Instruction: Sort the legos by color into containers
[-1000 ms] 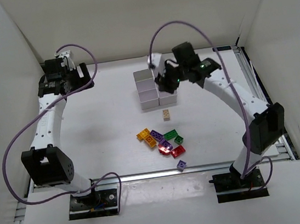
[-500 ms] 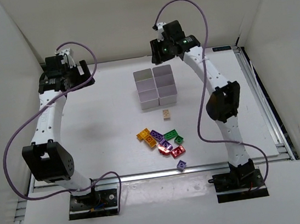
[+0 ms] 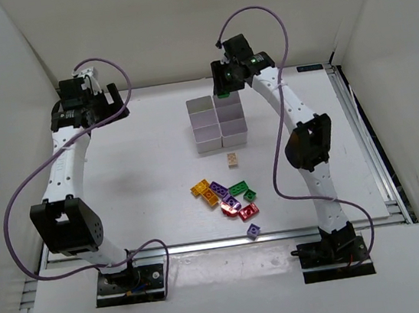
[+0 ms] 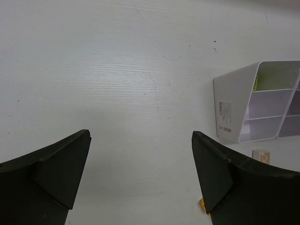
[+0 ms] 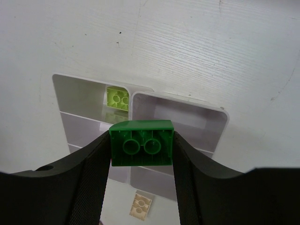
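Note:
I will lower the green brick with my right gripper toward the opening of the far bin (image 3: 228, 101) (image 5: 180, 117) and open, because that bin, beside the yellow-green brick's bin, is empty.
My right gripper (image 5: 142, 149) is shut on a green brick (image 5: 141, 143) and holds it high above the white six-bin block (image 5: 187, 101), over its far end; in the top view the right gripper (image 3: 223, 85) hangs past the block (image 3: 217, 122). A yellow-green brick (image 5: 117, 98) lies in the far left bin. A tan brick (image 3: 232, 160) lies just in front of the block. Several orange, purple, green and red bricks (image 3: 229, 199) lie loose in the middle of the table. My left gripper (image 4: 140, 176) is open and empty at the far left (image 3: 106, 102).
White walls enclose the table on the left, back and right. A purple brick (image 3: 254, 230) lies alone near the table's front edge. Purple cables loop over both arms.
My right arm has swung down from higher over the bins and stretched to the far end of the block, carrying the green brick. The left gripper has barely shifted.

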